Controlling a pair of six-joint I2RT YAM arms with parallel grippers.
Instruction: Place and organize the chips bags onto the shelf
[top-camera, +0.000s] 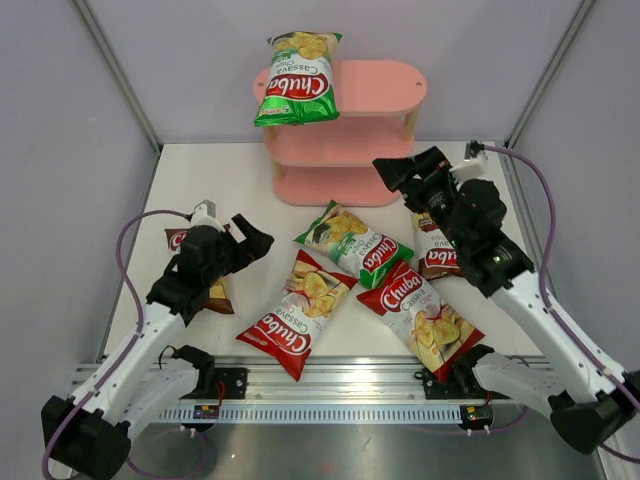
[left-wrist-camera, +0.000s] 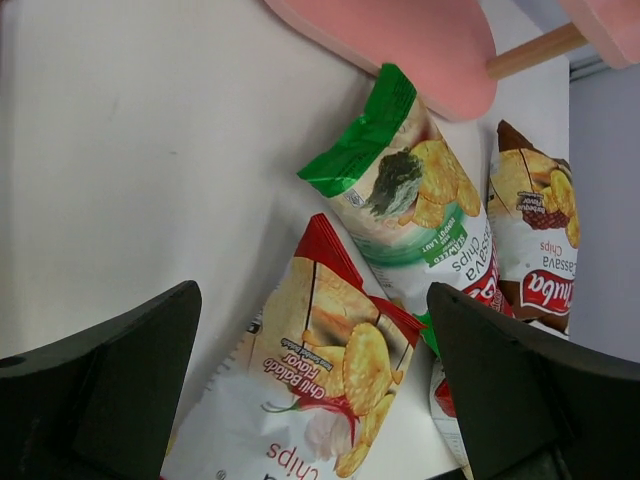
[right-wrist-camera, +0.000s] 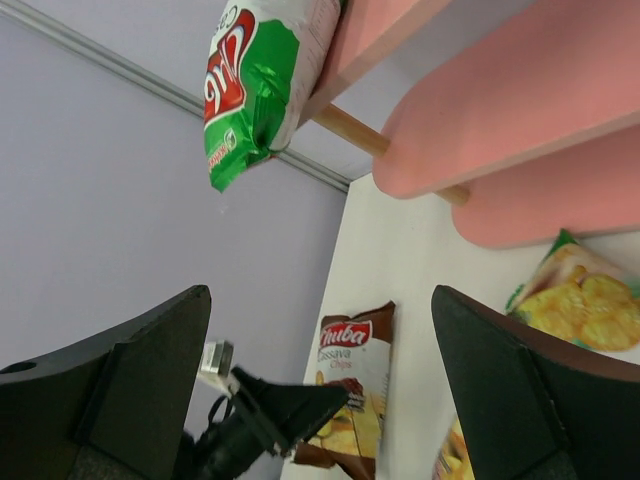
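Observation:
The second green bag's bottom end near the shelf faces open table. My left gripper will go down next, then move across onto the second green bag's bottom seam (top-camera: 318, 224) (left-wrist-camera: 364, 132) there.
The pink shelf (top-camera: 380, 88) stands at the back of the table. One green bag (top-camera: 297, 78) lies on its top board at the left, overhanging the front edge; it also shows in the right wrist view (right-wrist-camera: 255, 80). A second green bag (top-camera: 355, 243), two red bags (top-camera: 297, 312) (top-camera: 420, 315) and two brown bags (top-camera: 218, 294) (top-camera: 435, 252) lie on the table. My left gripper (top-camera: 255, 238) is open and empty above the left brown bag, with the left red bag (left-wrist-camera: 320, 390) below its jaws. My right gripper (top-camera: 402, 172) is open and empty beside the shelf's right front.
The white table ends at grey walls with metal frame posts (top-camera: 115, 75) at the back corners. The arms' mounting rail (top-camera: 330, 385) runs along the near edge. The left arm's gripper (right-wrist-camera: 270, 410) shows in the right wrist view over the left brown bag (right-wrist-camera: 355, 390).

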